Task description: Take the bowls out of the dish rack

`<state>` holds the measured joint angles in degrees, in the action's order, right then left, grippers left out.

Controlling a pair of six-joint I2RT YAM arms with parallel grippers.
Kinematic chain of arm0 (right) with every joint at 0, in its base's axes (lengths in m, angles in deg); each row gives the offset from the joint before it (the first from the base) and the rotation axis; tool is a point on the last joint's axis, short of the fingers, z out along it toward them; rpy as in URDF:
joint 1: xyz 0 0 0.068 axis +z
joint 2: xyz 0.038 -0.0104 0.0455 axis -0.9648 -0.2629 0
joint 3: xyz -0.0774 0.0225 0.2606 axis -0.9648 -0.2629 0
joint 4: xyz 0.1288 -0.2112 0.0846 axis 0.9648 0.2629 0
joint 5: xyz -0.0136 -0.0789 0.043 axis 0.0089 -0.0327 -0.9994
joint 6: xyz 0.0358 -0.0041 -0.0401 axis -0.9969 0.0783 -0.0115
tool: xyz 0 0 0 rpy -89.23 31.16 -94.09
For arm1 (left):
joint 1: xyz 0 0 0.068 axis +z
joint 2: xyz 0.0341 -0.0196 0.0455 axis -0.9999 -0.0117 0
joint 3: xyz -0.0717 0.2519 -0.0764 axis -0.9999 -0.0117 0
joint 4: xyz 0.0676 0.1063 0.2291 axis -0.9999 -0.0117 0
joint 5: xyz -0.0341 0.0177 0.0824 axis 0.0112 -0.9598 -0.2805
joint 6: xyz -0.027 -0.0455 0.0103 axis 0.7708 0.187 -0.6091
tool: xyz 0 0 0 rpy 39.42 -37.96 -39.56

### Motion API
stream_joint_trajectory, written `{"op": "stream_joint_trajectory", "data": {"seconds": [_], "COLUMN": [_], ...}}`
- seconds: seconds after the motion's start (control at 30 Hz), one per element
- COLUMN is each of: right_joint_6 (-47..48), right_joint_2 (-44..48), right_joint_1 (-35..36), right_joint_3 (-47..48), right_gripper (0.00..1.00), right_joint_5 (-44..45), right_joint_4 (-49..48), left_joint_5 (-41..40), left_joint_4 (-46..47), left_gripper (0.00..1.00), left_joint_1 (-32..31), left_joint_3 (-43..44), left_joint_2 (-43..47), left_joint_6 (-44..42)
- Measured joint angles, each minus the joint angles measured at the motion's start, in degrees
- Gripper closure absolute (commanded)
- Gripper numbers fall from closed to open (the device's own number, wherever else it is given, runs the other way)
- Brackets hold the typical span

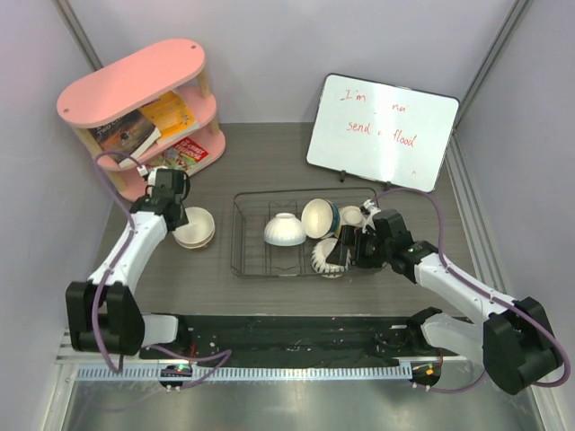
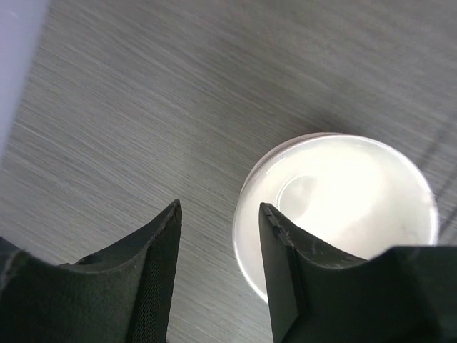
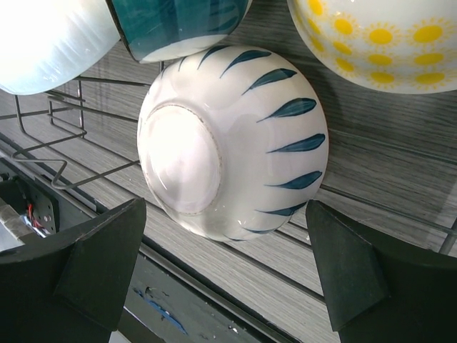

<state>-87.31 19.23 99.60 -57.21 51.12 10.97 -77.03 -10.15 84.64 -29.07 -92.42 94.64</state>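
Observation:
Next, my right gripper moves up and outward past the blue-stroked bowl (image 3: pixel 232 139) onto the rim of the teal bowl (image 3: pixel 119 31), because that bowl stands on edge, rim raised.
The black wire dish rack (image 1: pixel 247 235) stands mid-table. In it are a white ribbed bowl (image 1: pixel 284 230), a bowl on edge with a teal outside (image 1: pixel 320 218), a white bowl with blue strokes (image 1: pixel 327 257) and a yellow patterned bowl (image 1: pixel 352 215). My right gripper (image 1: pixel 353 250) is open just before the blue-stroked bowl (image 3: pixel 232 139), its jaws wide on either side, not touching it. A cream bowl (image 1: pixel 194 227) sits on the table left of the rack. My left gripper (image 1: pixel 171 199) hangs open and empty over its rim (image 2: pixel 335 207). No red bowl shows.
A pink shelf (image 1: pixel 144 99) with books stands at the back left. A whiteboard (image 1: pixel 382 130) leans at the back right. Rack wires (image 3: pixel 64 128) run below and left of the right fingers. The table's black front strip (image 1: pixel 287 337) lies near the arm bases.

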Motion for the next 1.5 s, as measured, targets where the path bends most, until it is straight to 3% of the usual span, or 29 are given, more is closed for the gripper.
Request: {"op": "stream_joint_trajectory", "data": {"seconds": [0.2, 0.37, 0.7, 1.07, 1.37, 1.47, 1.5], "right_joint_6": [-0.46, 0.59, 3.65, 6.49, 8.11, 8.83, 9.09], "right_joint_2": [4.9, 7.02, -3.98, -19.74, -24.13, -24.85, -24.9], "right_joint_1": [0.15, 0.0, 0.17, 1.05, 2.91, 3.63, 3.98], "right_joint_3": [0.87, 9.05, 21.2, 30.91, 31.43, 31.43, 31.43], "right_gripper": [0.01, 0.03, 0.1, 0.12, 0.31, 0.42, 0.51], "right_joint_5": [3.78, 11.04, 17.0, 21.16, 24.33, 24.85, 25.09], "right_joint_4": [2.64, 7.28, 9.38, 10.54, 10.62, 10.49, 10.32], "left_joint_5": [-1.84, -0.09, 1.66, 1.38, 0.92, 0.9, 0.9], "left_joint_4": [-1.22, 0.22, -0.15, 0.79, 0.81, 0.81, 0.81], "left_gripper": [0.5, 0.5, 0.54, 0.55, 0.55, 0.55, 0.56], "left_joint_1": [-3.37, -3.65, -3.65, -3.65, -3.65, -3.65, -3.65], "left_joint_3": [7.34, 7.82, -5.31, -5.81, -5.81, -5.79, -5.79], "left_joint_2": [10.03, 15.15, 15.52, 14.67, 13.05, 12.61, 12.59], "left_joint_6": [-1.86, -2.54, -3.85, -4.52, -4.7, -5.07, -5.14]}}
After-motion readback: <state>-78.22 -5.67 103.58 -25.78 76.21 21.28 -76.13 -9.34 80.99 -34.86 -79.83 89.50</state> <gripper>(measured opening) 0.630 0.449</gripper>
